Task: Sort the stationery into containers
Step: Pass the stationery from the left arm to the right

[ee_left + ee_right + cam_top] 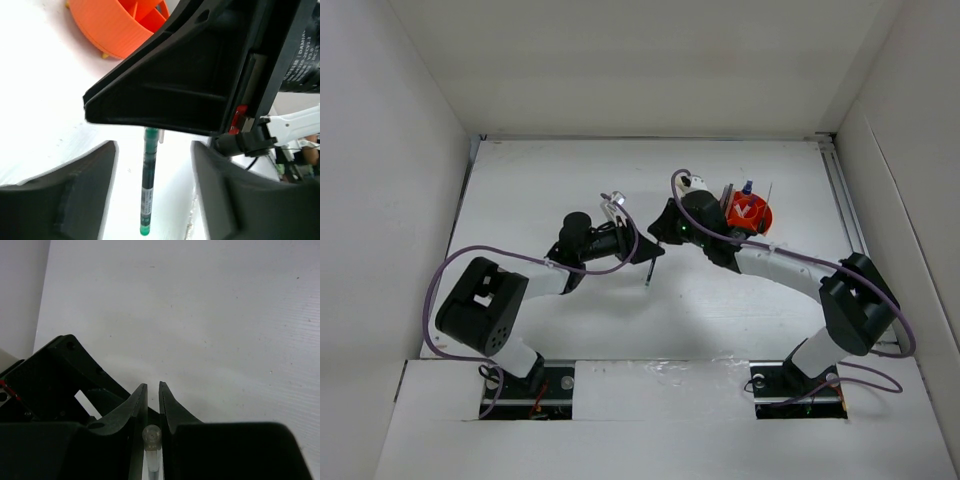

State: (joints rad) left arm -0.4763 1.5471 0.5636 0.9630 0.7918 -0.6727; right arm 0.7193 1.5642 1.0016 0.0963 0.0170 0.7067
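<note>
Upright items already stand in the orange tub [750, 213], so I will move my right gripper to the right in the top view, over the tub, and let go of the green pen.
A green pen [148, 185] hangs point-down over the white table; in the top view it is a thin dark line [651, 268]. My right gripper [153, 385] is shut on its clear upper end [151, 436] and shows as the big black shape in the left wrist view [175, 95]. My left gripper [153, 146] is open, its fingers [80, 195] standing on either side of the pen without touching it. The two grippers meet at the table's middle [655, 240]. The orange tub [750, 213] with dividers stands just right of them and holds several upright items, a blue-capped bottle [747, 187] among them.
The tub's rim also shows at the top of the left wrist view [107, 27]. White walls enclose the table on the left, back and right. A metal rail [845, 200] runs along the right edge. Purple cables loop from both arms.
</note>
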